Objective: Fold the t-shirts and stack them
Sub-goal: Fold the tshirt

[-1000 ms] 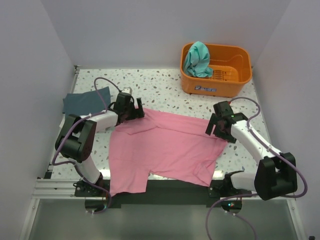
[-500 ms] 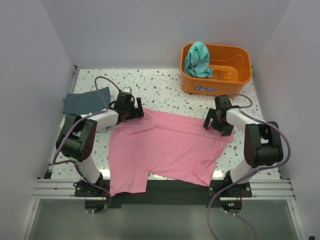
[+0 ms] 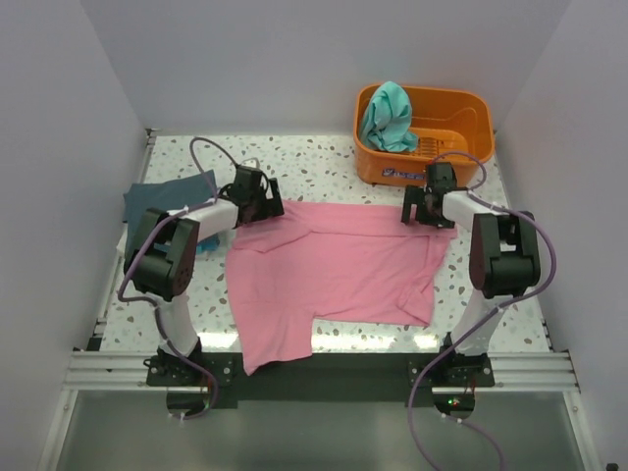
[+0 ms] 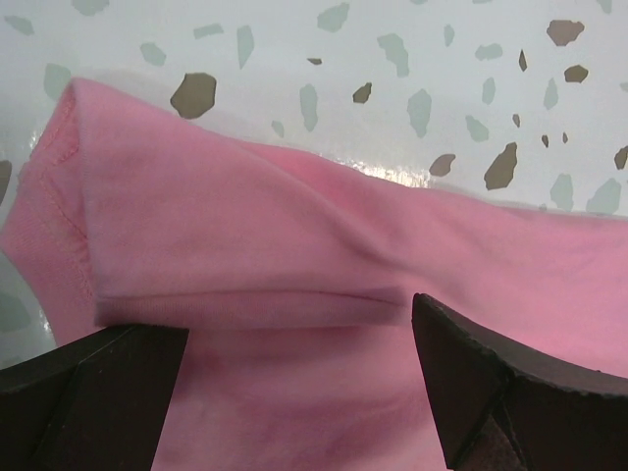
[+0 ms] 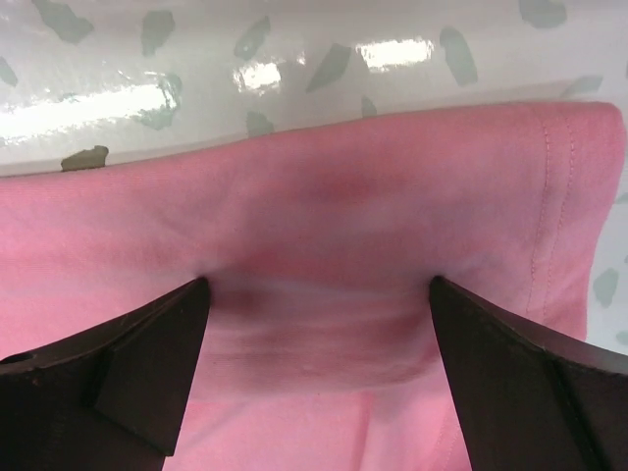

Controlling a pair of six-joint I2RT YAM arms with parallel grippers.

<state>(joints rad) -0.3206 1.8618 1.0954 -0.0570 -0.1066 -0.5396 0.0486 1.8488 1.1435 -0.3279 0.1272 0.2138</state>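
Observation:
I will lift my right gripper off the far edge of the pink t-shirt next, then move it back toward my base and lower it onto the edge [image 3: 413, 298] of the fold at the near right corner. That corner of the t-shirt lies folded inward.
The pink t-shirt [image 3: 339, 270] lies spread on the speckled table, with its far edge pulled fairly straight. My left gripper [image 3: 262, 204] stands open at the shirt's far left corner, its fingertips down on the cloth. In the left wrist view the left gripper [image 4: 299, 319] straddles a fold of the pink t-shirt [image 4: 245, 216]. My right gripper [image 3: 424, 210] is open at the far right corner. In the right wrist view the right gripper [image 5: 319, 285] presses the pink t-shirt [image 5: 392, 167] near its bottom hem. A teal t-shirt [image 3: 388, 116] hangs in the basket. A dark blue-grey t-shirt [image 3: 162, 201] lies at the left.
The orange plastic basket [image 3: 461, 147] stands at the far right, just beyond my right gripper. The pink shirt's near left part hangs over the table's front edge [image 3: 324, 345]. White walls close in the table on three sides.
Both grippers moved toward the far side and the pink shirt slid with them, ending up flatter and further right. The right arm folded back, so its gripper now sits close to the basket.

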